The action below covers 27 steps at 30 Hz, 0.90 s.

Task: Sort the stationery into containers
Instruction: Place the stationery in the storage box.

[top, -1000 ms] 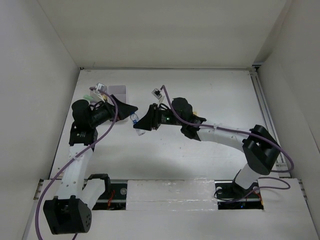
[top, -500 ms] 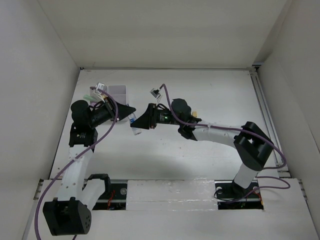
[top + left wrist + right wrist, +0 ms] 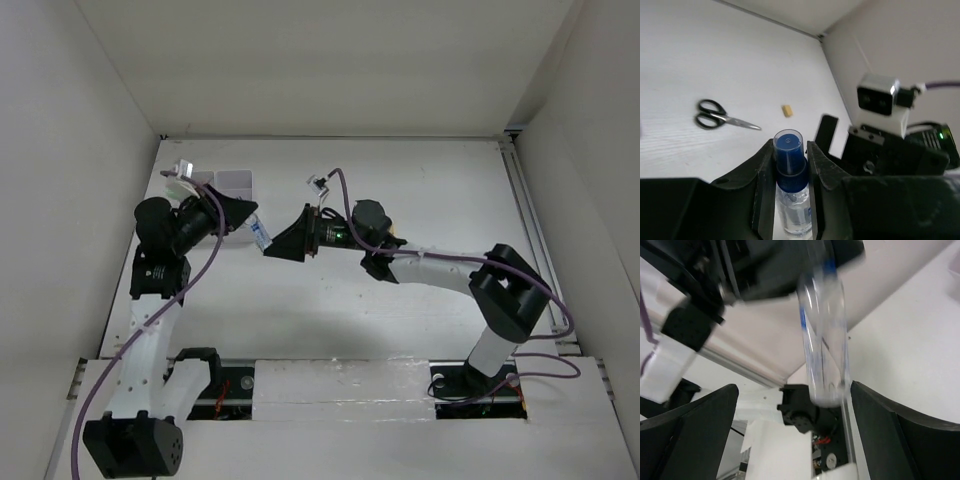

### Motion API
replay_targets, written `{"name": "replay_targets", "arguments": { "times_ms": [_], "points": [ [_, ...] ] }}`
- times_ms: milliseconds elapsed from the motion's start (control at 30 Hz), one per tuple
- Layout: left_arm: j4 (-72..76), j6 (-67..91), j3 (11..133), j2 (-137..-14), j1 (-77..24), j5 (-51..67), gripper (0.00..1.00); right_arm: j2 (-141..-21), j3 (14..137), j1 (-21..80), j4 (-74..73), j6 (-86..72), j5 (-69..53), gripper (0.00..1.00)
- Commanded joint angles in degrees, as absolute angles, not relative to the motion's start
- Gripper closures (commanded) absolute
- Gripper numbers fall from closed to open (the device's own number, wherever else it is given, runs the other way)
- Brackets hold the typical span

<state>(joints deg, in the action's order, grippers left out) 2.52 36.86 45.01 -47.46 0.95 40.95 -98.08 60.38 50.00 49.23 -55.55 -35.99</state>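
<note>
The organiser tray's far section (image 3: 235, 180) is empty, so my left gripper needs to swing outward over it, turning away from the open right gripper, and release the tube (image 3: 259, 233).
My left gripper (image 3: 789, 151) is shut on the blue-capped clear tube (image 3: 790, 172), gripping it by the cap. In the top view the tube (image 3: 259, 233) hangs above the table between both grippers. My right gripper (image 3: 794, 390) stands wide open around the tube's (image 3: 824, 340) bottom end, without clamping it. Seen from above, the left gripper (image 3: 248, 218) and the right gripper (image 3: 273, 247) face each other. Black-handled scissors (image 3: 722, 116) and a small eraser (image 3: 786, 110) lie on the table beyond. The white organiser tray (image 3: 236, 182) sits at the back left, partly hidden by the left arm.
White walls close in the table on the left, back and right. A rail (image 3: 528, 220) runs along the table's right edge. The right arm's wrist camera (image 3: 882, 100) is close in front of the left gripper.
The left gripper has shut on the tube, which the right gripper held a second ago. The right gripper has opened and let it go. The tube has shifted slightly toward the back left.
</note>
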Motion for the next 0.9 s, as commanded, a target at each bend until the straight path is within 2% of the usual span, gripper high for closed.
{"name": "replay_targets", "arguments": {
  "times_ms": [0, 267, 433, 567, 867],
  "points": [
    [1.9, 32.5, 51.6, -50.2, 1.5, 28.0, 1.0, -93.1, 56.6, 47.7, 48.9, -51.7, -36.0, 0.0],
    [3.7, 27.4, 68.9, -64.3, 1.5, 9.9, 1.0, -79.4, 48.6, 44.7, 33.2, -41.3, -29.3, 0.0],
    [12.0, 23.6, 69.6, -71.3, 1.5, 2.5, 1.0, -69.9, 46.1, 45.4, 23.7, -36.2, -25.0, 0.0],
    [15.0, 19.7, 71.6, -78.9, 1.5, 1.5, 1.0, -63.7, 43.2, 43.9, 21.9, -36.8, -27.9, 0.0],
    [24.1, 17.8, 69.7, -83.2, 1.0, -3.2, 1.0, -56.1, 38.9, 42.2, 17.8, -35.4, -28.1, 0.0]
  ]
}}
